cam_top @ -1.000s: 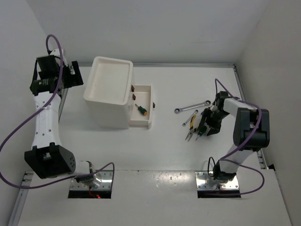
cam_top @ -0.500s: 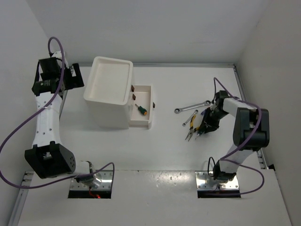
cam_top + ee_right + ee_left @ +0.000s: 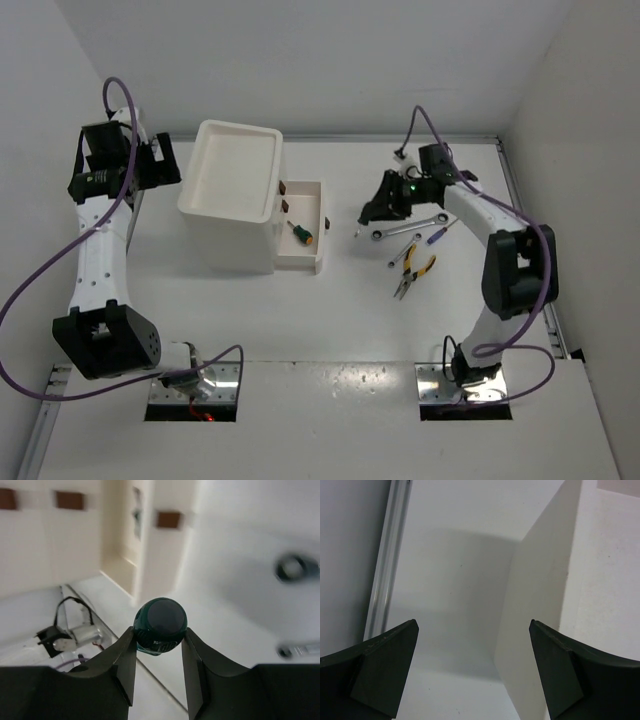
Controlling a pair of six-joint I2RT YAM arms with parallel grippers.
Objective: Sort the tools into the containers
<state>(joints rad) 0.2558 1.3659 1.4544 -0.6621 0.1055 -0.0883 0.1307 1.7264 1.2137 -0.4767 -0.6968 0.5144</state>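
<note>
I will carry my green-handled screwdriver sideways over the drawer's far end next and let it go there, because the drawer left of my right gripper in the top view holds another one.
My right gripper is shut on a stubby green-handled screwdriver and holds it in the air between the tool pile and the white box unit. One drawer is pulled out and holds another green-handled screwdriver. Two silver wrenches, the yellow-handled pliers and the thin blue-handled screwdriver lie on the table right of the drawer. My left gripper is open and empty beside the box's left wall.
The box's top tray shows nothing inside. Red-brown drawer handles show in the right wrist view. A metal rail runs along the table's left edge. White walls enclose the table on three sides.
My right gripper has lifted off the tool pile with the green-handled screwdriver and swung left and farther back, toward the open drawer. The left arm has hardly moved.
</note>
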